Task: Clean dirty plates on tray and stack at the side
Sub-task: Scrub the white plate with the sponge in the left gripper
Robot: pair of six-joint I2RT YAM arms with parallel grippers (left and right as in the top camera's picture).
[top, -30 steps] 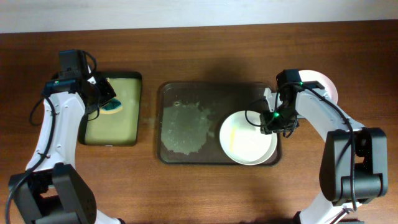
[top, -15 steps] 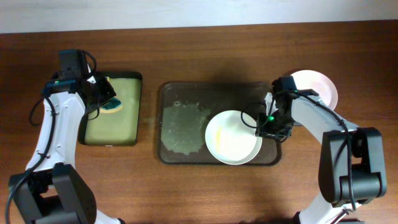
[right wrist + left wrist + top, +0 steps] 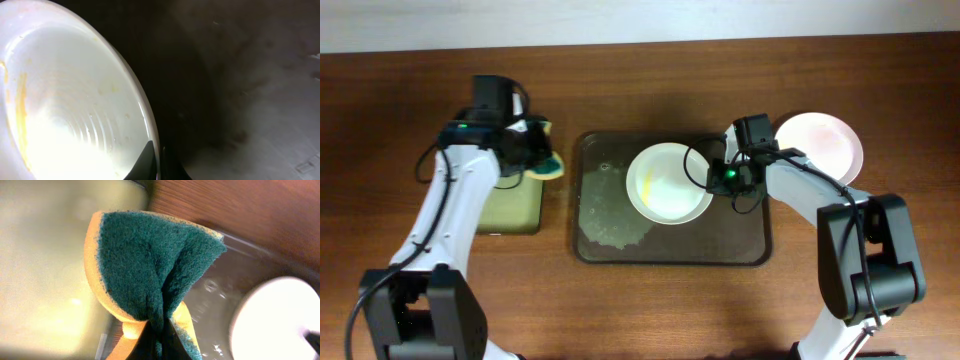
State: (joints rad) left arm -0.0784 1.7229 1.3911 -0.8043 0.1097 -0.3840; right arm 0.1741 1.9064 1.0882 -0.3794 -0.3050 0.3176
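My left gripper is going to take the sponge (image 3: pixel 548 160) across the held plate's yellow smear next, because the plate is still dirty. It will then bring the sponge down onto the black tray's lining and let it go.
A white plate (image 3: pixel 667 183) with a yellow smear is held over the upper middle of the dark brown tray (image 3: pixel 750 245). My right gripper (image 3: pixel 716 178) is shut on the plate's right rim; in the right wrist view the rim (image 3: pixel 145 110) runs between the fingers. My left gripper (image 3: pixel 532 152) is shut on a green and yellow sponge (image 3: pixel 548 160), just left of the tray's upper left corner. In the left wrist view the sponge (image 3: pixel 150 260) is folded, green side out. A second white plate (image 3: pixel 820 142) lies on the table right of the tray.
A smaller black tray with yellow-green lining (image 3: pixel 510 205) lies left of the brown tray, partly under my left arm. A wet foamy patch (image 3: pixel 610 205) covers the brown tray's left half. A pale wall strip runs along the table's far edge.
My right gripper has carried the plate up and to the left from the tray's lower right. My left gripper has moved right with the sponge, off the small tray toward the brown tray.
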